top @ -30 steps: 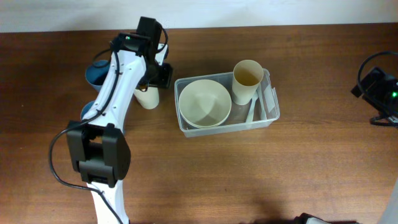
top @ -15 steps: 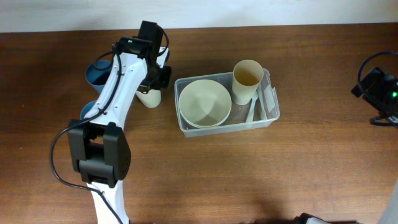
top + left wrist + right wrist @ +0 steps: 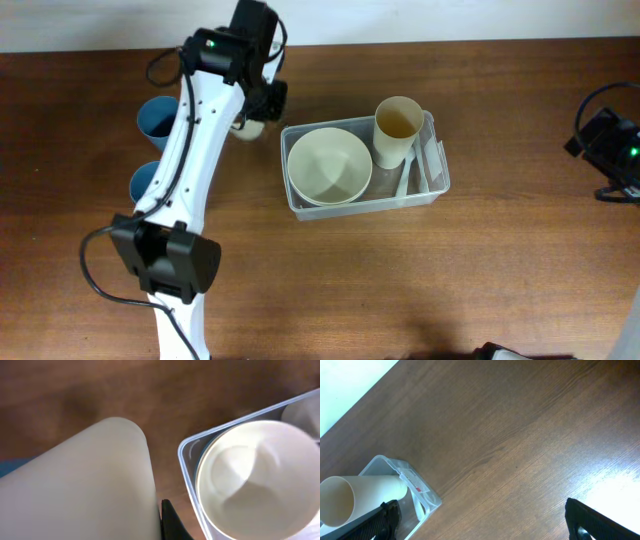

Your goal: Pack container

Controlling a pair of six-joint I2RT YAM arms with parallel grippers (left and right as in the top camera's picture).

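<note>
I should next lift my left gripper over to the upright cup's opening [image 3: 399, 116], to its right in the overhead view, and let go of the second cup inside.
The clear container [image 3: 438, 187] lies mid-table and holds a cream bowl [image 3: 329, 166], an upright cream cup [image 3: 398, 129] and a white spoon [image 3: 405, 177]. My left gripper [image 3: 258, 104] is shut on a second cream cup [image 3: 250, 126], just off the container's back left corner. That cup [image 3: 75, 485] fills the left wrist view, with one black finger [image 3: 172, 522] against its side, the container's rim [image 3: 186, 474] and bowl [image 3: 255, 480] beside it. The other finger is hidden. My right gripper [image 3: 485, 530] stands open over bare wood at the far right, the container's labelled end [image 3: 412, 481] to its left.
Two blue cups [image 3: 155, 118] [image 3: 145, 181] stand on the table left of my left arm. My right arm [image 3: 608, 148] sits near the table's right edge. Brown wood lies in front of the container and between it and my right arm.
My left gripper closed on the cream cup beside the container and lifted it. The right arm has not moved.
</note>
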